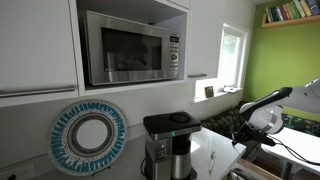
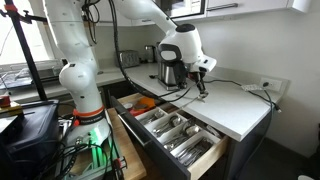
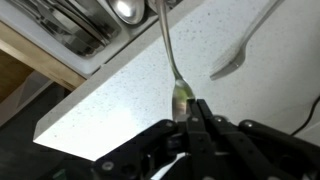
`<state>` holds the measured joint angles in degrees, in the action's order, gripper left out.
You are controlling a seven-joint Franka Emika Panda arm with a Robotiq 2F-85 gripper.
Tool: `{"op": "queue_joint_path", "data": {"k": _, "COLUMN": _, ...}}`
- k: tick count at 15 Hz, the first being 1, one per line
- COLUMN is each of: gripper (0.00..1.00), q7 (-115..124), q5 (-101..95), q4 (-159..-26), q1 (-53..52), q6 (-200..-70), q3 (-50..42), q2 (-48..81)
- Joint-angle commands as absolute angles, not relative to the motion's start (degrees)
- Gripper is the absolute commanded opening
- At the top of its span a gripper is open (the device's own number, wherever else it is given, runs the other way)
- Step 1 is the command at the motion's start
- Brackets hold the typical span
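Note:
My gripper turns and moves down next to lay the spoon onto the bare counter (image 2: 206, 102) (image 3: 205, 52) beside the fork, then releases it, because that part of the counter is clear.
My gripper (image 3: 190, 112) is shut on the end of a long, thin metal utensil (image 3: 170, 55), which runs from the jaws up out of the top of the wrist view. It hangs over the white speckled counter (image 3: 120, 100), close to the counter's edge by an open drawer. In an exterior view the gripper (image 2: 202, 90) is just above the white counter (image 2: 240, 105), behind the open cutlery drawer (image 2: 175, 135). The utensil's far end is out of view.
The drawer holds several metal cutlery pieces (image 3: 95, 25). A coffee maker (image 2: 170, 70) stands behind the gripper and also shows in an exterior view (image 1: 168, 140). A microwave (image 1: 130, 45) sits in the cabinet above, with a round patterned plate (image 1: 90, 135) against the wall. A cable (image 2: 255, 90) lies on the counter.

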<state>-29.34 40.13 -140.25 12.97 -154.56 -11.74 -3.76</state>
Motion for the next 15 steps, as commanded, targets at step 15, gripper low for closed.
{"op": "queue_joint_path", "data": {"k": 15, "gripper": 0.01, "q7": -18.42, "q5": 59.55, "q4": -121.06, "q1": 14.79, "q6": -145.88, "q3": -9.61, "q2": 17.16}}
